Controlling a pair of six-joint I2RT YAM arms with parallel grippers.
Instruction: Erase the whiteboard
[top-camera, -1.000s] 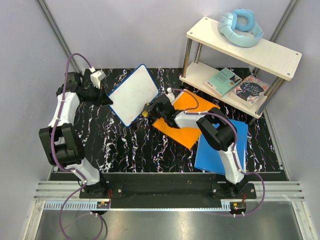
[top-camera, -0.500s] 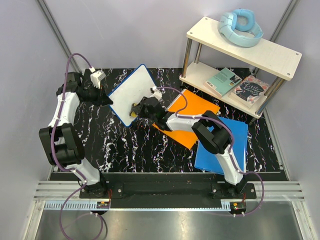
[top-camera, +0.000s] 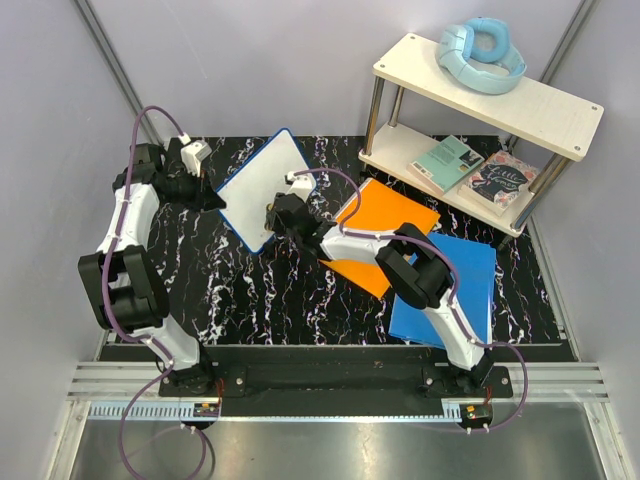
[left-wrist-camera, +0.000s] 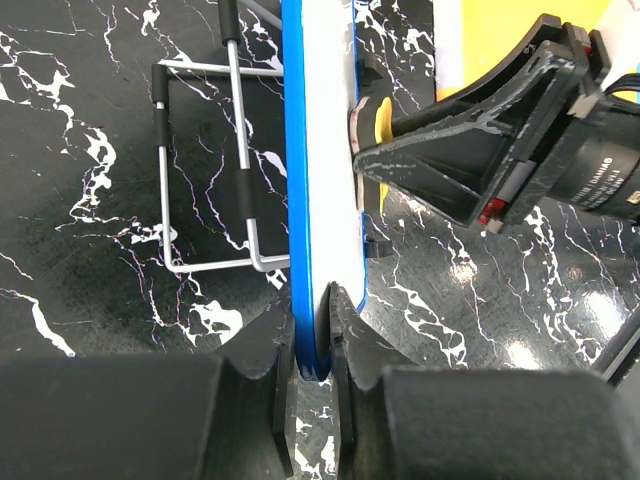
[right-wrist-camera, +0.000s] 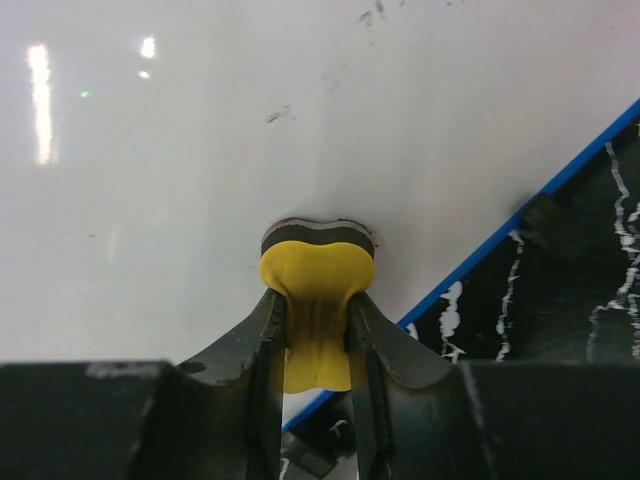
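Observation:
The right gripper moves off the board and down to the bare tabletop by the orange folder next to release the eraser, since only faint specks show.
The whiteboard, white with a thin blue frame, stands tilted on its wire stand at the back left of the table. My left gripper is shut on its left edge. My right gripper is shut on a yellow eraser and presses its dark pad against the white face near the lower blue edge. Only faint marker specks show on the board. The eraser also shows from the side in the left wrist view.
An orange folder and a blue folder lie right of the board under my right arm. A two-level shelf at the back right holds blue headphones and two books.
My right gripper has slid the eraser from the board's right edge leftward onto its face. The board has kept its tilt. The left gripper has held still.

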